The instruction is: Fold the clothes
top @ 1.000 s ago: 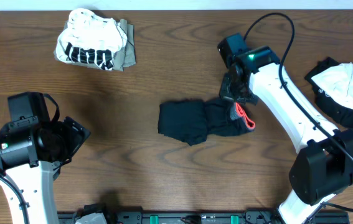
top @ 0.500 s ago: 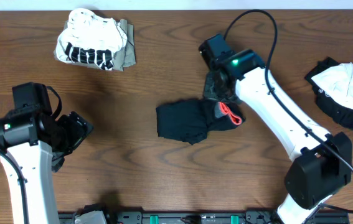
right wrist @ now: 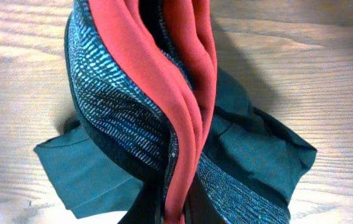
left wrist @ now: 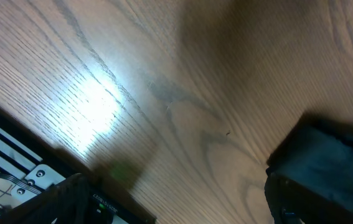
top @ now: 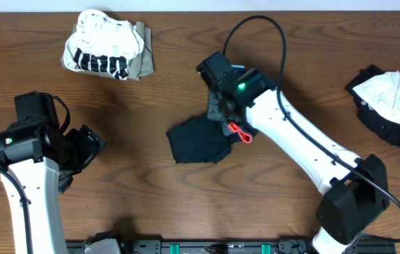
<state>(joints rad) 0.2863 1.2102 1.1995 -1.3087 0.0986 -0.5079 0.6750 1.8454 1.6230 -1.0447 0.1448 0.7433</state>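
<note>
My right gripper holds the waistband and will next swing to the left in the overhead view and back, to release it over the trousers' dark end (top: 194, 141) (right wrist: 94, 171), because that end lies spread.
The black trousers (top: 197, 141) lie bunched at mid-table, their red-orange waistband edge (top: 239, 131) showing beside my right arm. My right gripper (top: 223, 117) is shut on the waistband and holds it up over the rest of the trousers. In the right wrist view the red-orange edge (right wrist: 188, 93) and grey patterned band (right wrist: 111, 118) rise from the pinch of my right gripper (right wrist: 179, 214), with dark cloth (right wrist: 257, 149) draped behind. My left gripper (top: 90, 146) hangs open over bare wood at the left, far from the trousers; its fingers (left wrist: 319, 168) hold nothing.
A white black-printed top (top: 101, 44) on an olive piece (top: 143, 60) sits at the back left. A black-and-white garment (top: 391, 106) lies at the right edge. The table's front rail (left wrist: 11, 165) shows under the left wrist.
My right gripper has carried the waistband leftward over the trousers, folding the cloth onto itself. The left arm shifted slightly toward the back early on and stayed open.
</note>
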